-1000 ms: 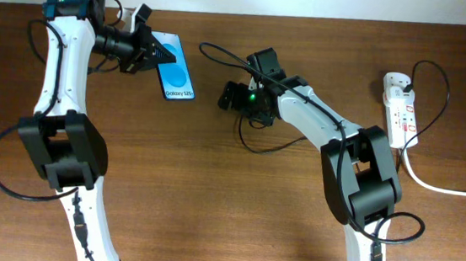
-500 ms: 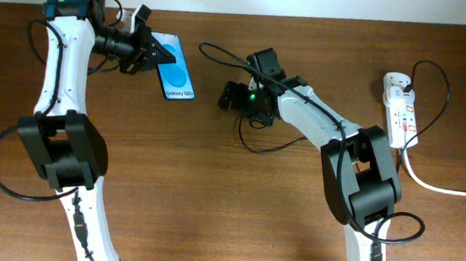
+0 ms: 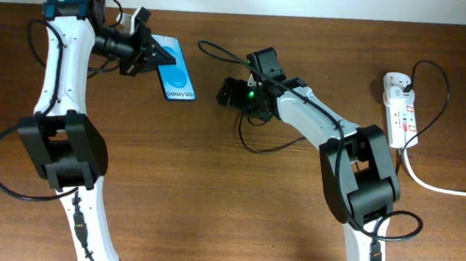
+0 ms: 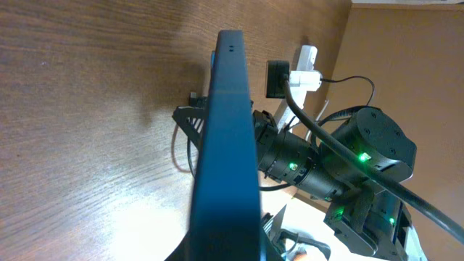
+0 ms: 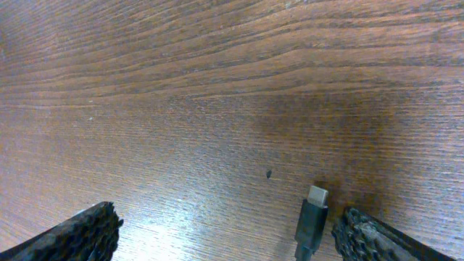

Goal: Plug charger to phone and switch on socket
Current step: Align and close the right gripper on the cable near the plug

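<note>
The plug (image 5: 312,224) is beside one fingertip, so my right gripper should move away from the phone and to the right in the wrist view to center the plug.
The phone (image 3: 177,70), with a blue screen and black edge, is held in the air over the back left of the table. My left gripper (image 3: 153,53) is shut on its left end. In the left wrist view the phone (image 4: 228,138) shows edge-on, its far end pointing toward the right arm. My right gripper (image 3: 224,92) is open, low over the table, to the right of the phone. In the right wrist view (image 5: 232,235) the charger's black plug tip (image 5: 312,215) lies on the wood between the fingers, close to the right finger and not gripped. The charger's thin cable (image 3: 253,145) loops near the arm. The white socket (image 3: 397,107) lies at the far right.
A thick white lead (image 3: 439,187) runs from the socket off the right edge. The socket also shows far off in the left wrist view (image 4: 304,61). The right arm's body (image 3: 318,121) stretches between the gripper and the socket. Brown wood table (image 3: 209,204).
My right gripper has shifted slightly left toward the phone. The left gripper and the phone have not moved.
</note>
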`<state>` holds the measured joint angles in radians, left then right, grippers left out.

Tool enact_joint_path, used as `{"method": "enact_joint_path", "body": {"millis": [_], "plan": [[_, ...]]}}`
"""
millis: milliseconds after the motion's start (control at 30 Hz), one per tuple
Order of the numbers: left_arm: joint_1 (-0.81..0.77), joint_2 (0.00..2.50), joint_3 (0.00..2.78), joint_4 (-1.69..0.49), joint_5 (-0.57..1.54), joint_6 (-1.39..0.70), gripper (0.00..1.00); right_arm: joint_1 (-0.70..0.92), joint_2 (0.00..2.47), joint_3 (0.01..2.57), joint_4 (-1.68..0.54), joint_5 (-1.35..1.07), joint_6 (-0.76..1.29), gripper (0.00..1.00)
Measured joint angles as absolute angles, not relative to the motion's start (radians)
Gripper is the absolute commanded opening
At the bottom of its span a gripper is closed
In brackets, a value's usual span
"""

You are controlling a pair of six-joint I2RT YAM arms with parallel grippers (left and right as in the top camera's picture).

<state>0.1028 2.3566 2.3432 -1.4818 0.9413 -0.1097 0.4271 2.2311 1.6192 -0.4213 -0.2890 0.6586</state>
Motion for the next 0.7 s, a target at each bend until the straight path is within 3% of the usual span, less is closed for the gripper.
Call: {"method": "enact_joint_path", "body": {"millis": [100,167,200,267,300,500,700], "plan": [[0.103,2.357,2.343,-1.500,0.942,-0.110,0.00,0.427,2.226,1.631,-0.521,-0.289,0.654,0.96],[0.103,2.357,2.343,-1.500,0.941,-0.110,0.00,0.427,2.220,1.638,-0.606,-0.289,0.645,0.77],[0.103,2.357,2.343,-1.500,0.941,-0.113,0.00,0.427,2.218,1.638,-0.630,-0.286,0.642,0.75],[0.103,2.357,2.343,-1.500,0.941,-0.113,0.00,0.426,2.219,1.634,-0.651,-0.286,0.630,0.50],[0.103,2.357,2.343,-1.500,0.941,-0.113,0.00,0.424,2.220,1.631,-0.649,-0.284,0.631,0.45],[0.103,2.357,2.343,-1.500,0.941,-0.113,0.00,0.421,2.227,1.623,-0.611,-0.283,0.647,0.43],[0.103,2.357,2.343,-1.501,0.941,-0.113,0.00,0.421,2.234,1.618,-0.557,-0.282,0.677,0.34]]}}
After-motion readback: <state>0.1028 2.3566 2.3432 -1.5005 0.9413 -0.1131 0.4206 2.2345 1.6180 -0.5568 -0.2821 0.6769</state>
